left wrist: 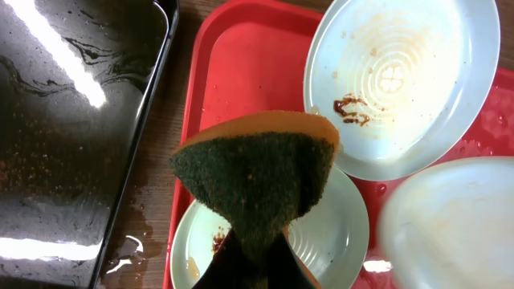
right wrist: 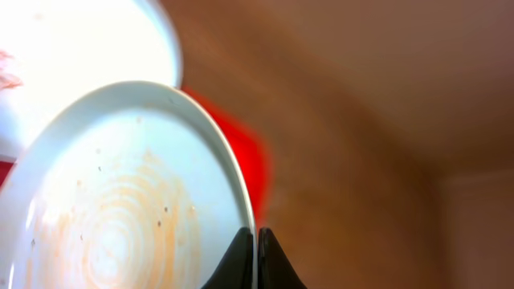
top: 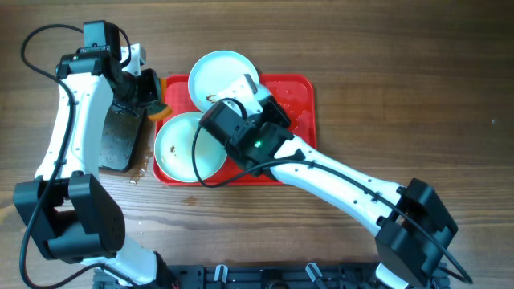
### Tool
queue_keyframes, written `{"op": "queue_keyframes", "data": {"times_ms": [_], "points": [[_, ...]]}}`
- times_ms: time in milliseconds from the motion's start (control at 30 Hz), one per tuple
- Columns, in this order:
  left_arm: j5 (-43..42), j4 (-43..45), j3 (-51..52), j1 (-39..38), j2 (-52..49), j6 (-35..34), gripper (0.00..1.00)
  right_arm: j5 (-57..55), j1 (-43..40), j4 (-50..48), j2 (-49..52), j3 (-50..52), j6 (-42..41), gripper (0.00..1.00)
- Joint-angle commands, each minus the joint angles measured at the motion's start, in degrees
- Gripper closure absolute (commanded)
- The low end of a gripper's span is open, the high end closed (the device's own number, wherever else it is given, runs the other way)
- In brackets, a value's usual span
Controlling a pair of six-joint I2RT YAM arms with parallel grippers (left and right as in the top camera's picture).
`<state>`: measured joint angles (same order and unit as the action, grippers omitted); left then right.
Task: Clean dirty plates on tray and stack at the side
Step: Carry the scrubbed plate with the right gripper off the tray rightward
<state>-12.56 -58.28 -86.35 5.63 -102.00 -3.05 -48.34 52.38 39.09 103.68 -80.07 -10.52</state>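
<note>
Plates fill the pan side, so my right gripper should next bring the third plate down toward the wood, over the tray edge opposite the pan.
The red tray [top: 293, 96] [left wrist: 241, 72] lies mid-table. A smudged plate [top: 223, 74] [left wrist: 401, 80] rests at its far end. A second plate [top: 178, 148] [left wrist: 329, 237] with dark specks sits at the near-left corner. My left gripper [top: 148, 92] [left wrist: 257, 261] is shut on a green-and-orange sponge [top: 160, 108] [left wrist: 257, 172], which hangs over that second plate. My right gripper [right wrist: 257, 241] is shut on the rim of a third plate [right wrist: 120, 201] [left wrist: 450, 217]. This plate has orange smears and is lifted and tilted above the tray. In the overhead view the right arm [top: 249, 136] mostly hides it.
A black metal pan [top: 120, 136] [left wrist: 72, 120], wet inside, sits just left of the tray. Water is spilled on the wood [left wrist: 132, 241] between them. Bare wooden table [top: 418, 80] stretches to the right of the tray.
</note>
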Motion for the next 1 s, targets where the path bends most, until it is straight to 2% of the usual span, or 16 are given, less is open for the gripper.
{"op": "queue_keyframes", "data": {"times_ms": [0,67,133,233,500,633,800,967], "points": [[-0.9,-0.11,-0.94,0.11,0.94,1.16,0.96,18.62,-2.56,2.4,-0.33,-0.39,-21.31,0.96],[-0.9,-0.61,-0.94,0.11,0.94,1.16,0.96,22.62,-5.68,3.45,-1.11,-0.74,-25.97,0.96],[-0.9,-1.07,-0.94,0.11,0.94,1.16,0.96,25.18,-9.66,4.61,-2.03,-1.55,-27.15,0.96],[-0.9,-1.25,-0.94,0.11,0.94,1.16,0.96,28.72,-19.26,6.95,-4.85,-2.8,-26.18,0.96],[-0.92,-1.31,-0.94,0.11,0.94,1.16,0.96,28.85,-32.09,10.75,-8.98,-2.8,-24.11,0.95],[-0.94,-1.36,-0.94,0.11,0.94,1.16,0.96,29.2,-39.54,13.33,-8.96,-2.8,-28.63,0.96],[-0.92,-1.33,-0.92,-0.83,0.94,1.14,0.96,34.95,-50.53,14.93,-8.2,-2.8,-28.17,0.96],[-0.92,-1.29,-0.92,-1.79,0.94,1.11,0.96,39.54,-54.64,15.47,-8.09,-2.78,-25.24,0.96]]}}
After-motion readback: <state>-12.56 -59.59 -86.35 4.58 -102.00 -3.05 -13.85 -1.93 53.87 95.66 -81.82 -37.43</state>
